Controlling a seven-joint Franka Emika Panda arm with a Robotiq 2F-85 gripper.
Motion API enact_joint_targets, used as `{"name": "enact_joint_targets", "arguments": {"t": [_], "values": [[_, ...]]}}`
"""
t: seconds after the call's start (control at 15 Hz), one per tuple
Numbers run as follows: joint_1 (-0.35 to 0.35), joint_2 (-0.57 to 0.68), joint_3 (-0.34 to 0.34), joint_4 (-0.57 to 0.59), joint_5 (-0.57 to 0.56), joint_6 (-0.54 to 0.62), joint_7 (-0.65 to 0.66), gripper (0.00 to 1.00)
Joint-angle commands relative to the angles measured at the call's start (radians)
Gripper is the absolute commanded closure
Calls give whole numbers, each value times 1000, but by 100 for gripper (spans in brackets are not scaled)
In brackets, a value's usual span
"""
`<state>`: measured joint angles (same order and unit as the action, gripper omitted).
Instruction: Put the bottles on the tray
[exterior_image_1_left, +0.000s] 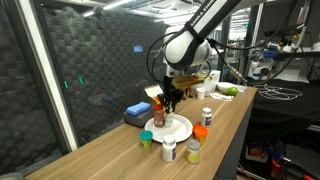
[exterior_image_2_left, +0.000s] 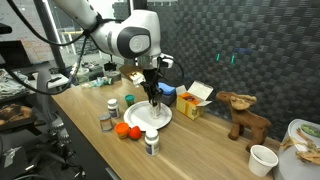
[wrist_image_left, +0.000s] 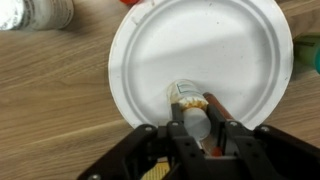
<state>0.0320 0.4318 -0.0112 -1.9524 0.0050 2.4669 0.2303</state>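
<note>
Next, my gripper carries the small bottle low over the tray, toward the tray's rim by the yellow box (exterior_image_1_left: 172, 119) (wrist_image_left: 168, 116), beside the brown bottle.
My gripper (wrist_image_left: 196, 112) is shut on a small bottle (wrist_image_left: 184, 95) with a white label and a pale cap. It holds the bottle low over the round white tray (wrist_image_left: 200, 40). Both exterior views show the gripper (exterior_image_1_left: 168, 99) (exterior_image_2_left: 152, 100) right above the tray (exterior_image_1_left: 180, 129) (exterior_image_2_left: 162, 117). Several more things stand on the wooden table around the tray: a green cup (exterior_image_1_left: 146, 139), a white-capped bottle (exterior_image_1_left: 169, 150), an orange cup (exterior_image_1_left: 200, 131), and another white-capped bottle (exterior_image_2_left: 152, 143). Whether the held bottle touches the tray I cannot tell.
A blue object (exterior_image_1_left: 137, 114) and a yellow box (exterior_image_2_left: 194, 101) lie behind the tray. A plush animal figure (exterior_image_2_left: 245, 113) and a white cup (exterior_image_2_left: 262, 158) stand further along the table. A dark panel wall backs the table.
</note>
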Motion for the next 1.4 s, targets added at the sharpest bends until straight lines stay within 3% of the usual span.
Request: {"name": "enact_joint_targets", "arguments": {"t": [0.0,0.47,0.53,0.6,1.0,1.33], "values": [[24,27,-27,37,-28,54,20,84],[45,44,-61,51,-89,85,26,83],[46,41,-61,50,-93,77,23,45],[45,36,-58,52,-88,55,17,44],[33,-86,-53,16,-69,-97,19,0],[0,-245,-83,-34,-74,-255,59,0]]}}
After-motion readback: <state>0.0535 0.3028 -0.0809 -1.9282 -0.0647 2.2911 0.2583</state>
